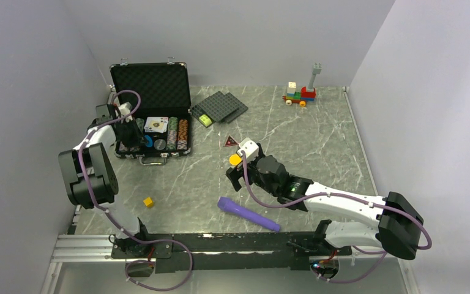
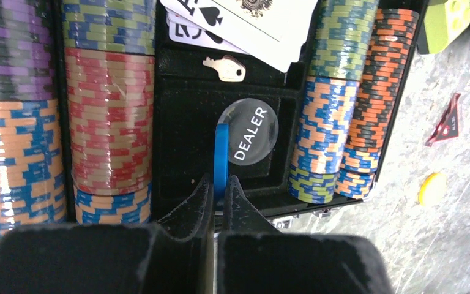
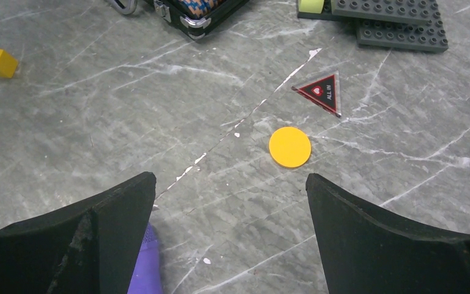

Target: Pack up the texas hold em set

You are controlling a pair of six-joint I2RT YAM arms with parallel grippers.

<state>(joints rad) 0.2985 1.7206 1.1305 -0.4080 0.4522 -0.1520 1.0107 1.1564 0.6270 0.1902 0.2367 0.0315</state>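
Observation:
The bottom of the case is bare between the red striped chips and the DEALER disc, so my left gripper needs to lower to that spot next and release the blue disc.
The black case (image 1: 150,86) stands open at the back left, holding striped chip stacks (image 2: 107,116), playing cards (image 2: 251,24), a small key (image 2: 225,68) and a grey DEALER disc (image 2: 248,130). My left gripper (image 2: 220,182) is inside the case, shut on a blue disc (image 2: 221,156) held on edge beside the DEALER disc. A yellow disc (image 3: 289,147) and a dark red ALL IN triangle (image 3: 321,92) lie on the table right of the case. My right gripper (image 3: 231,184) hovers open just short of the yellow disc, nothing between its fingers.
A purple cylinder (image 1: 248,214) lies near the front, its end by my right gripper's left finger. A yellow cube (image 1: 149,201) sits front left. Dark grey studded plates (image 1: 220,108) lie behind the triangle. A toy brick train (image 1: 300,93) stands at the back right.

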